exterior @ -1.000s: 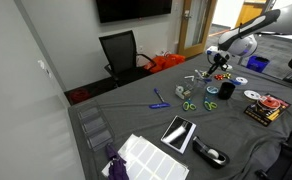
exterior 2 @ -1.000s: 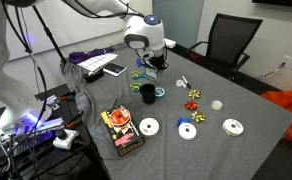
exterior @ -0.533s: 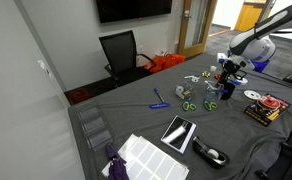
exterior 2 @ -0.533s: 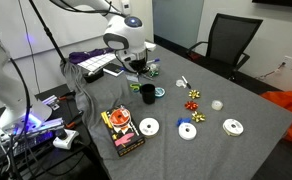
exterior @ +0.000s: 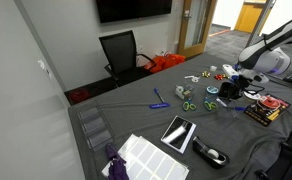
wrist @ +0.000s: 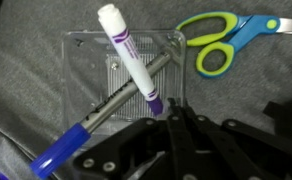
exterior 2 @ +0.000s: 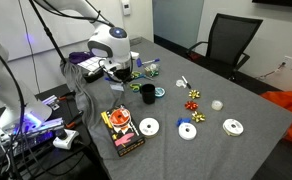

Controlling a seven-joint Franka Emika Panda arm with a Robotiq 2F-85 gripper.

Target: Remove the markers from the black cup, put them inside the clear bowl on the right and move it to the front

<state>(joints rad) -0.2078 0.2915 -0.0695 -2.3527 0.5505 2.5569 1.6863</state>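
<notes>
The clear plastic container goes down next onto the open patch of grey tabletop below it, clear of the scissors, and my gripper releases the container's near rim.
In the wrist view a clear square bowl holds a purple marker crossed over a grey marker with a blue cap. My gripper is shut, with its fingertips pinched on the bowl's near rim. In both exterior views the gripper hangs low over the grey table; the bowl itself is hard to make out there. The black cup stands upright and apart from the gripper.
Green and blue scissors lie just beyond the bowl. Pale discs, a boxed book, red and gold bows and a blue tape roll lie nearby. A tablet and a black chair are farther off.
The arm has swung steadily away from the middle of the table, past the black cup, toward the table's edge. The gripper stays shut throughout.
</notes>
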